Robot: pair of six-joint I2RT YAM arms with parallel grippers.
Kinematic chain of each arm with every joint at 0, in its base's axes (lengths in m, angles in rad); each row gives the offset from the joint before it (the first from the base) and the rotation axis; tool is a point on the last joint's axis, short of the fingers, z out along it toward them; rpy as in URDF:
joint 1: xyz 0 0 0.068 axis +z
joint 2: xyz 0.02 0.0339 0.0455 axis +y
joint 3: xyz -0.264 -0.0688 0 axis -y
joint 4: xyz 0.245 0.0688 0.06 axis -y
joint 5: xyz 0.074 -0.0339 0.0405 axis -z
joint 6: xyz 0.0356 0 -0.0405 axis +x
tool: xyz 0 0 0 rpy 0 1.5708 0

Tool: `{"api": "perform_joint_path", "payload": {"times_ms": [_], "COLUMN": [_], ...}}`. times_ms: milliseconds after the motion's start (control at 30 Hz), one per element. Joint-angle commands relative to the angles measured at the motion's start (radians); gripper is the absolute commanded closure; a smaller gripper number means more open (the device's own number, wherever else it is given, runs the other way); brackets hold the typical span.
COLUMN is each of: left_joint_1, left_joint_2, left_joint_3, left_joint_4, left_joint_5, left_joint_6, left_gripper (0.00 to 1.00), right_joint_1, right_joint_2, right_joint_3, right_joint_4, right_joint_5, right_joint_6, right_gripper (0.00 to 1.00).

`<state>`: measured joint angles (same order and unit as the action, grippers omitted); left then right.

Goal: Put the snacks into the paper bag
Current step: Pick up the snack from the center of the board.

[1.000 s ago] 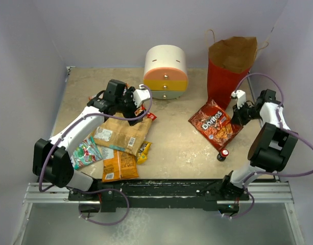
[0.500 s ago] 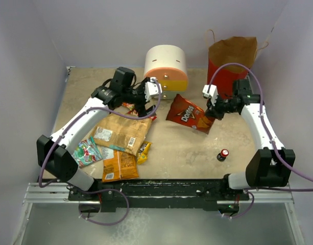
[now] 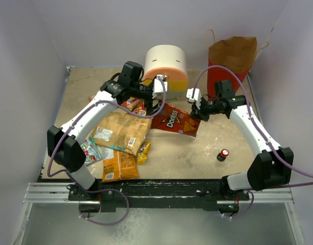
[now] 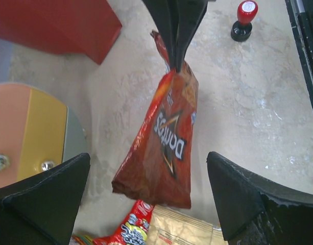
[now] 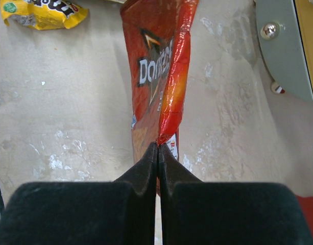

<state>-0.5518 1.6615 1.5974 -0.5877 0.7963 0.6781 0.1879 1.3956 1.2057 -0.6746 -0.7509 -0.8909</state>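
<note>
The loose end of the Doritos bag faces my open fingers, so I will move my left gripper over it toward my right gripper and close on the bag's edge nearest the drawer unit (image 4: 148, 122).
The red Doritos bag (image 3: 171, 120) hangs over the middle of the table, and my right gripper (image 3: 198, 110) is shut on its right edge. The right wrist view shows the fingers (image 5: 146, 168) pinching a fold at the bag's side. My left gripper (image 3: 159, 100) is open and faces the bag's other end; its fingers stand either side of the lower edge of the Doritos bag (image 4: 166, 138) without touching. Other snacks lie at the left: a tan bag (image 3: 120, 132), an orange bag (image 3: 118, 166), a teal packet (image 3: 87, 151), a yellow bar (image 3: 142, 151). The paper bag (image 3: 230, 61) stands upright at the back right.
A round white, orange and yellow drawer unit (image 3: 165, 71) stands at the back, just behind the left gripper. A small red-handled stamp (image 3: 223, 154) stands front right. A small red packet (image 3: 136, 106) lies under the left arm. Walls close in the table's sides.
The right gripper has lifted the Doritos bag off the table at the right and carried it left to the middle. The left arm swung right and stands open at the bag.
</note>
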Motion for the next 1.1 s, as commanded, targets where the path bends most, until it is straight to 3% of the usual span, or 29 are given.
{"api": "perform_joint_path", "payload": {"times_ms": [0, 333, 500, 733, 900, 1033, 1067], "left_joint_1": [0.0, -0.005, -0.005, -0.005, -0.005, -0.005, -0.003], "left_joint_2": [0.043, 0.273, 0.334, 0.374, 0.372, 0.354, 0.345], "left_joint_3": [0.078, 0.334, 0.365, 0.374, 0.39, 0.41, 0.414], "left_joint_4": [0.005, -0.22, -0.359, -0.339, -0.32, -0.345, -0.351], "left_joint_5": [0.116, 0.211, 0.25, 0.255, 0.27, 0.271, 0.267], "left_joint_6": [0.079, 0.143, 0.219, 0.205, 0.176, 0.17, 0.167], "left_gripper": [0.01, 0.0, 0.1, 0.43, 0.62, 0.84, 0.91], "right_joint_1": [0.04, 0.077, 0.078, 0.078, 0.078, 0.078, 0.078], "right_joint_2": [-0.025, -0.055, -0.087, -0.122, -0.125, -0.13, -0.129], "right_joint_3": [0.028, 0.027, 0.004, -0.039, -0.055, -0.066, -0.063], "right_joint_4": [0.041, 0.096, 0.136, 0.189, 0.206, 0.242, 0.241], "right_joint_5": [-0.028, -0.029, -0.022, -0.018, 0.016, 0.061, 0.065], "right_joint_6": [0.01, 0.045, 0.082, 0.126, 0.147, 0.198, 0.214], "right_gripper": [1.0, 1.0, 1.0, 1.0, 1.0, 1.0, 0.94]}}
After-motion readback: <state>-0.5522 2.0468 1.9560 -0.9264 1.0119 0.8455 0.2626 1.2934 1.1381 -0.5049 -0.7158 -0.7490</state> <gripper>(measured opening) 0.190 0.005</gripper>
